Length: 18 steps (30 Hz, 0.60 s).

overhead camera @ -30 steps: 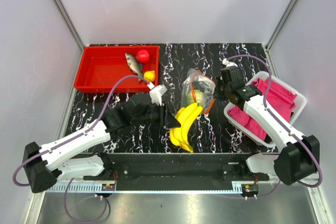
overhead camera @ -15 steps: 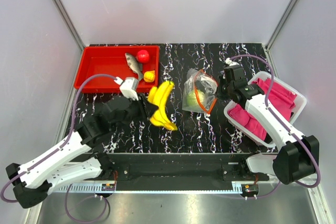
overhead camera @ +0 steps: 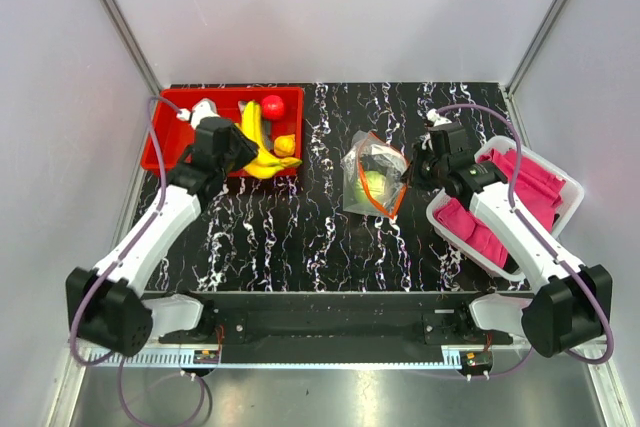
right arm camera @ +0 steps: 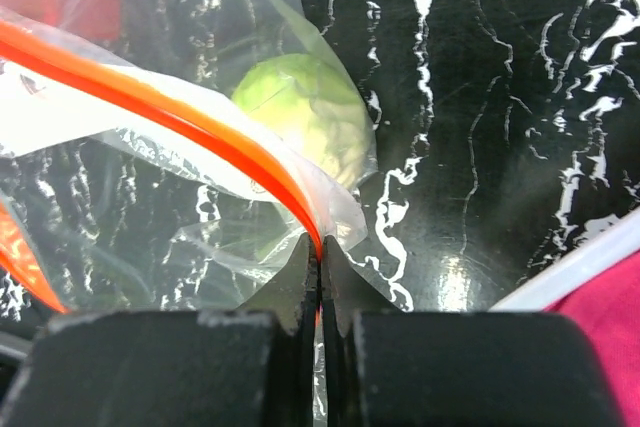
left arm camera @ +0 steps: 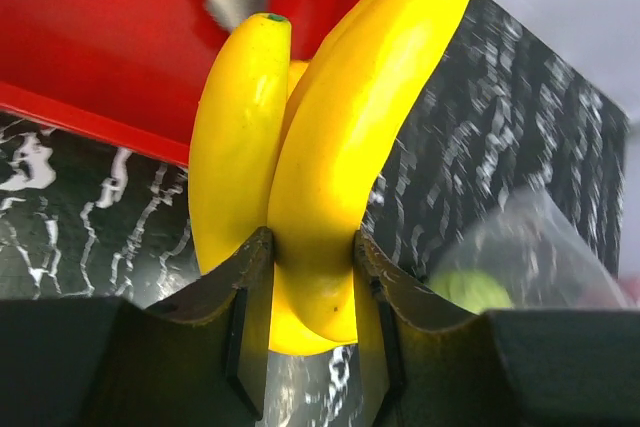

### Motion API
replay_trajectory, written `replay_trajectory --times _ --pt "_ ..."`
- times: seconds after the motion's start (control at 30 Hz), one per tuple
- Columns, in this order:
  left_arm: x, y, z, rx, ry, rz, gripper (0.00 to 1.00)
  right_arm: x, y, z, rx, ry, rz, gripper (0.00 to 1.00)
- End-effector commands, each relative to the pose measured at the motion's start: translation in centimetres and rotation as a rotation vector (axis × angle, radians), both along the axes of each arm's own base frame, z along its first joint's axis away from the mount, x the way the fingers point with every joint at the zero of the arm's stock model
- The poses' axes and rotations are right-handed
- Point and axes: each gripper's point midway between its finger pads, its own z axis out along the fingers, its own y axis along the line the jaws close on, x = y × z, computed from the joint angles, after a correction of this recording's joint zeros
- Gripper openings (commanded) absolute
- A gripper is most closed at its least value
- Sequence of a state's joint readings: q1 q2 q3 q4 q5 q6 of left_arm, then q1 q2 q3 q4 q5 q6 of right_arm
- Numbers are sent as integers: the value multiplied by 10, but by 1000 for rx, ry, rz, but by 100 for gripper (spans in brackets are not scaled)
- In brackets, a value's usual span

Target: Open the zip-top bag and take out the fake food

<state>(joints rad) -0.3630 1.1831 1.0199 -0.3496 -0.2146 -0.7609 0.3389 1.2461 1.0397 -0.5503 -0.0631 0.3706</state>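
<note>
The left gripper next needs to move away from the robot's base, then lower the bananas into the red tray beside the grey fish.
My left gripper is shut on the yellow banana bunch and holds it over the right end of the red tray; the wrist view shows its jaws clamped on the bunch. The grey fish, red fruit and small orange fruit lie in the tray. My right gripper is shut on the orange zip strip of the clear zip-top bag, which lies on the table. A green piece is inside the bag.
A white bin of pink cloth stands at the right, under my right arm. The black marbled tabletop ends at a metal rail in front. White walls close in the back and sides.
My left arm has swung far left and back, carrying the banana bunch from the table's middle to the red tray. The right gripper stays shut on the bag, which shifted slightly.
</note>
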Motion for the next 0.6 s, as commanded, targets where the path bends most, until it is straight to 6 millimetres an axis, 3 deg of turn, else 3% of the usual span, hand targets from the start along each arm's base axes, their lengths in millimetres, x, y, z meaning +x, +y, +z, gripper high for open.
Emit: replay_trajectory --times 0.0,0.03,0.13,0.17,0.23,0.27,0.37,0.4,0.57 --pt "48 22 14 -118 -35 125 0 2 12 21 78 -51 40 0" --pt "57 38 12 -94 -31 195 0 1 14 22 87 -51 44 0" --pt "82 60 6 -9 -22 295 0 1 18 26 112 -56 56 0" --pt "91 64 -11 3 20 314 0 0 20 27 120 -59 64 0" --pt "105 78 -23 -21 51 366 0 0 21 29 125 -61 65 0" --pt "111 83 -45 -14 102 386 0 -1 22 30 131 -61 70 0" --pt "127 100 -66 41 140 417 0 -4 26 33 151 -61 93 0" --pt "134 106 -61 77 119 430 0 -6 27 32 157 -55 96 0" --pt "141 122 -83 197 153 442 0 -15 28 31 177 -43 109 0"
